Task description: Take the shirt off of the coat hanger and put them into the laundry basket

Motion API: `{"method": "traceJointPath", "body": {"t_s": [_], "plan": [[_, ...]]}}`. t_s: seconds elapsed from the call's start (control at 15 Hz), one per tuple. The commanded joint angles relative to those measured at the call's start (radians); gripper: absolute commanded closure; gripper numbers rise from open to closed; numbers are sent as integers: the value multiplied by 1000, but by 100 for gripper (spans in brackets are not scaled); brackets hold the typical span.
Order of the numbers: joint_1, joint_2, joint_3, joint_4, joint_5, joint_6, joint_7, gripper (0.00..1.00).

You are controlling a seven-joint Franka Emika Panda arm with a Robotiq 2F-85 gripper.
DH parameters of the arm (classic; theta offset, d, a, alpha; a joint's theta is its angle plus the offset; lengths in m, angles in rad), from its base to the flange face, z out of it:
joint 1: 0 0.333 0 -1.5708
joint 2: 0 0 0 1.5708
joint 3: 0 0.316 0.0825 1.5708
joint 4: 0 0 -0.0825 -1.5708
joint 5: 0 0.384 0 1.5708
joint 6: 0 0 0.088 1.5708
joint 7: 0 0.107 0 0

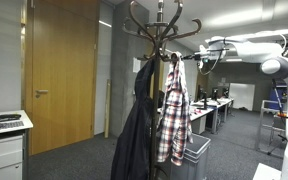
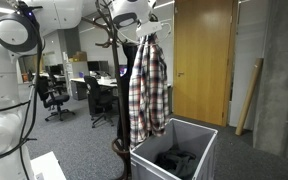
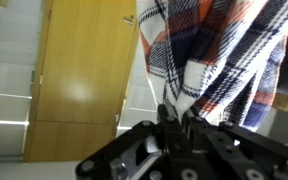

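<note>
My gripper is above the basket and will next move away from the hooks and down over the grey laundry basket's opening (image 2: pixel 176 151) to release the shirt.
The plaid shirt (image 1: pixel 171 118) hangs from my gripper beside the dark wooden coat hanger (image 1: pixel 161 30), next to a dark coat (image 1: pixel 134 135). It shows in both exterior views (image 2: pixel 147 85). My gripper (image 1: pixel 183 57) holds the shirt by its collar near the hook, also seen high up in an exterior view (image 2: pixel 144 32). In the wrist view the jaws (image 3: pixel 180 112) are close together with the shirt's fabric (image 3: pixel 219 50) pinched between them. The grey laundry basket (image 2: pixel 199 131) stands on the floor just below the shirt, with dark clothing inside; its rim also shows in an exterior view (image 1: pixel 197 148).
The coat hanger's pole and hooks (image 2: pixel 114 45) stand right beside my arm. A wooden door (image 1: pixel 62 70) is behind. Office desks and chairs (image 2: pixel 52 95) fill the background. A white cabinet (image 1: pixel 4 150) stands at the side.
</note>
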Motion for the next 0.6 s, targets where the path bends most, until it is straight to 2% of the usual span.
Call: {"method": "traceJointPath", "body": {"t_s": [0.0,0.07,0.27,0.33,0.53], "plan": [[1,110,-26,163,-121,149,144,98],[-28,139,-17,209,-185,169,209,98],[-57,235,-26,311,-351,259,376,98],[-30,270,-76,342,-380,284,418,98],[-13,364,-146,406,-527,357,578,98]]}}
